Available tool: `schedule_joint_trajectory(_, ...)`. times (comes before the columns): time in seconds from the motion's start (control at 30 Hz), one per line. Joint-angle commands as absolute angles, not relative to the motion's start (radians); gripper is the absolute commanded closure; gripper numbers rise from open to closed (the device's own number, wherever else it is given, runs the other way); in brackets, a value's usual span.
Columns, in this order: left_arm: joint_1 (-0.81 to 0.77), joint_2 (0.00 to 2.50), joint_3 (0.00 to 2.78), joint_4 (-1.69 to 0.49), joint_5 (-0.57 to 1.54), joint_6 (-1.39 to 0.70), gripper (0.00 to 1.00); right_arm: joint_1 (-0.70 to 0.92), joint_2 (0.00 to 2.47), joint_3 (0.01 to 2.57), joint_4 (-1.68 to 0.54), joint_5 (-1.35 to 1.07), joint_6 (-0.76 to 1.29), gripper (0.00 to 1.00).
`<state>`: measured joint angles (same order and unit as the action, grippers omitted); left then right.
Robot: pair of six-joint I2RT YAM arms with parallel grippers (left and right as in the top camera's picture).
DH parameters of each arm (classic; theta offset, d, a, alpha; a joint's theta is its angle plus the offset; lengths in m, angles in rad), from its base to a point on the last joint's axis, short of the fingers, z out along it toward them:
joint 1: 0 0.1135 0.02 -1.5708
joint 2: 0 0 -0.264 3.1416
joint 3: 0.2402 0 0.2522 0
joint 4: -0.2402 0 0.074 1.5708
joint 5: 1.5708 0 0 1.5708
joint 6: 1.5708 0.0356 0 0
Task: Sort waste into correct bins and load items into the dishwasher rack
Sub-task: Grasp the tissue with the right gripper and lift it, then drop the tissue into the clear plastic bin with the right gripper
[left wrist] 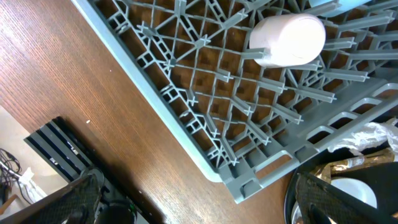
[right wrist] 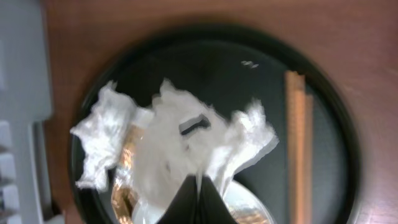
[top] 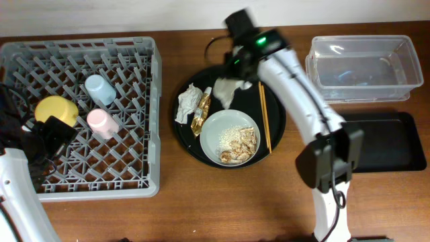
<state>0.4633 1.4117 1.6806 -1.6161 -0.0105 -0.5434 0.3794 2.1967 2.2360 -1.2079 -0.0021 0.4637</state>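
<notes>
The robot will next lift its right gripper and swing it over the clear tub [top: 355,66] to let go of the wrapper inside, since the tub stands to the gripper's right in the overhead view.
My right gripper [right wrist: 199,190] is shut on a crumpled white wrapper [right wrist: 186,140], held just above the round black tray [top: 275,138]; overhead shows it too [top: 228,91]. Another white wrapper [top: 187,103] and a gold-brown wrapper [top: 201,113] lie on the tray's left. The pale plate [top: 213,134] holds rice and fried pieces [top: 239,142]. Chopsticks [top: 265,119] lie to its right. The grey rack [top: 144,134] holds the blue cup [top: 99,88], pink cup [top: 102,123] and yellow bowl [top: 56,109]. My left gripper [left wrist: 199,208] is open and empty above the rack's front left corner.
The clear tub [top: 364,67] stands at the back right, with nothing inside. The shallow black tray [top: 386,141] lies in front of it. The right arm stretches from the front right over the round tray.
</notes>
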Motion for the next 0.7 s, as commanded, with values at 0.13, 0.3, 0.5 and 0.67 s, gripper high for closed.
schedule_joint_trajectory(0.13,0.466,1.4,1.685,-1.617,-0.011,-0.553,0.0,-0.061,2.16,2.415,-1.411,0.004,0.45,0.96)
schedule_joint_trajectory(0.3,0.466,1.4,1.685,-1.617,-0.011,-0.553,0.0,-0.32,2.16,2.414,-1.472,-0.109,0.412,0.96)
schedule_joint_trajectory(0.5,0.466,1.4,1.685,-1.617,-0.01,-0.553,0.0,-0.478,2.16,2.414,-1.531,-0.132,0.412,0.96)
schedule_joint_trajectory(0.67,0.466,1.4,1.685,-1.617,-0.011,-0.553,0.0,-0.498,2.16,2.414,-1.467,-0.331,0.376,0.96)
